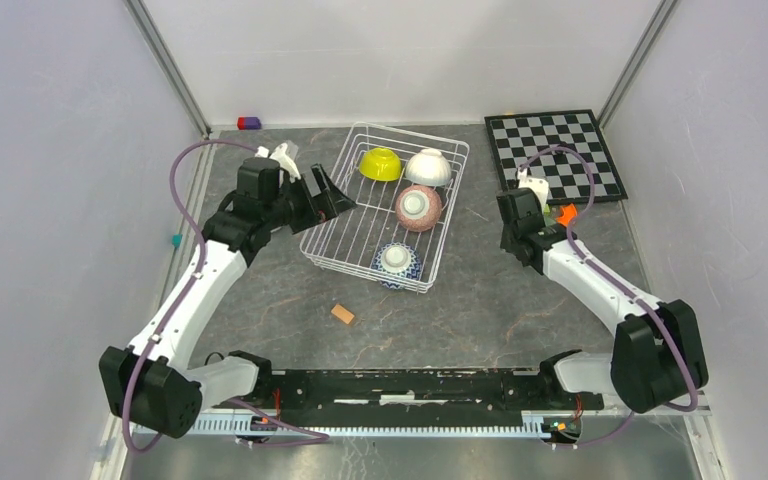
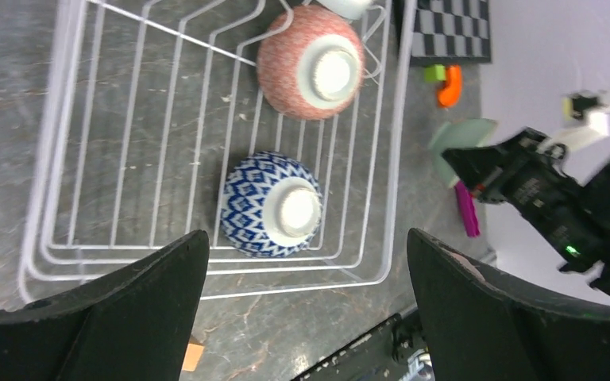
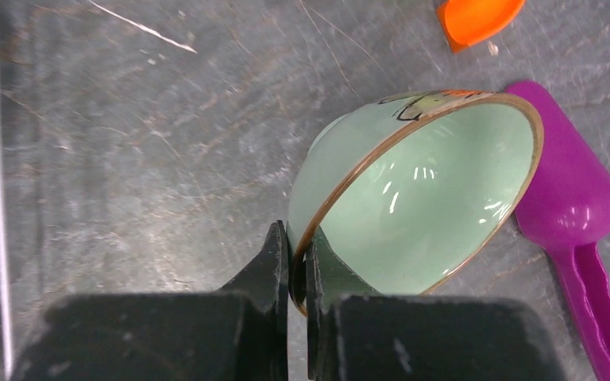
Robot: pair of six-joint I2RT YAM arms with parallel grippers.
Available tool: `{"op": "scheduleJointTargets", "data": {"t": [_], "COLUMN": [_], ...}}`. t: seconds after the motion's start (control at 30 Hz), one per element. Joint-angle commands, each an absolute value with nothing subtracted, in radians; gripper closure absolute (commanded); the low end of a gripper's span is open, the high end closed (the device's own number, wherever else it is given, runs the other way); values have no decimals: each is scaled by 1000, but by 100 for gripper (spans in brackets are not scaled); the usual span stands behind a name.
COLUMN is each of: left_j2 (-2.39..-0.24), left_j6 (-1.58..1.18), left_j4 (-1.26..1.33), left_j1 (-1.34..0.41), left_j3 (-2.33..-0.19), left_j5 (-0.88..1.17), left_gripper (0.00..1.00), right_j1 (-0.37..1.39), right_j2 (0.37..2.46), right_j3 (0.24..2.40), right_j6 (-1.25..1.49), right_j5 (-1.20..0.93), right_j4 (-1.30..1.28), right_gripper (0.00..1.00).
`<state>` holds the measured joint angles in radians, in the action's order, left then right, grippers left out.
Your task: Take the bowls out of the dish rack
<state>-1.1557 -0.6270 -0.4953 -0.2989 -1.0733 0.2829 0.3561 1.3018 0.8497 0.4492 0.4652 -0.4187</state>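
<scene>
My right gripper will next go down a little and open off the bowl's rim, because the pale green bowl hangs tilted just above bare table beside the purple spoon.
The white wire dish rack holds a yellow-green bowl, a white bowl, a speckled pink bowl and a blue-and-white bowl, all upside down. My left gripper is open and empty at the rack's left side. Its wrist view shows the rack, the blue-and-white bowl and the pink bowl. My right gripper is shut on the rim of the pale green bowl, tilted just over the table right of the rack. A second white bowl is out of view.
A chessboard lies at the back right. A purple spoon and an orange piece lie beside the green bowl. A small orange block lies in front of the rack. A red-and-blue block sits at the back wall.
</scene>
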Motion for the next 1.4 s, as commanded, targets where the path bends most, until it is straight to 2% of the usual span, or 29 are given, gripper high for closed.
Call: {"op": "scheduleJointTargets", "data": {"t": [0.0, 0.2, 0.4, 0.47, 0.57, 0.6, 0.63, 0.67, 0.7, 1.0, 1.17, 1.37], "left_j2": [-1155, -1120, -1131, -1137, -1156, -1163, -1171, -1177, -1184, -1256, -1356, -1386], "left_j6": [-631, -701, -632, -615, -602, -599, -595, -593, -590, -549, -506, -490], "left_j4": [-348, -238, -287, -292, -291, -291, -291, -291, -291, -308, -424, -488], "left_j1": [-316, -361, -376, -379, -386, -388, -391, -395, -397, -490, -570, -655], "left_j3": [-1060, -946, -948, -950, -953, -953, -955, -959, -961, -1024, -1139, -1205], "left_j5": [425, 421, 419, 417, 418, 419, 420, 423, 425, 381, 306, 161], "left_gripper": [0, 0, 0, 0, 0, 0, 0, 0, 0, 0, 0, 0], "right_j1": [336, 329, 322, 321, 321, 321, 322, 322, 322, 322, 322, 321], "right_j2": [1288, 1313, 1366, 1389, 1411, 1415, 1419, 1419, 1418, 1285, 1172, 934], "right_j3": [827, 805, 783, 796, 818, 825, 831, 841, 848, 861, 851, 768], "right_j6": [471, 469, 409, 395, 381, 380, 378, 372, 365, 306, 243, 226], "right_j5": [527, 531, 500, 498, 502, 506, 509, 504, 499, 433, 335, 300], "right_j4": [-381, -382, -326, -326, -326, -326, -329, -335, -340, -364, -376, -346], "right_gripper": [100, 100, 100, 97, 81, 69, 50, 40, 37, 34, 34, 32]}}
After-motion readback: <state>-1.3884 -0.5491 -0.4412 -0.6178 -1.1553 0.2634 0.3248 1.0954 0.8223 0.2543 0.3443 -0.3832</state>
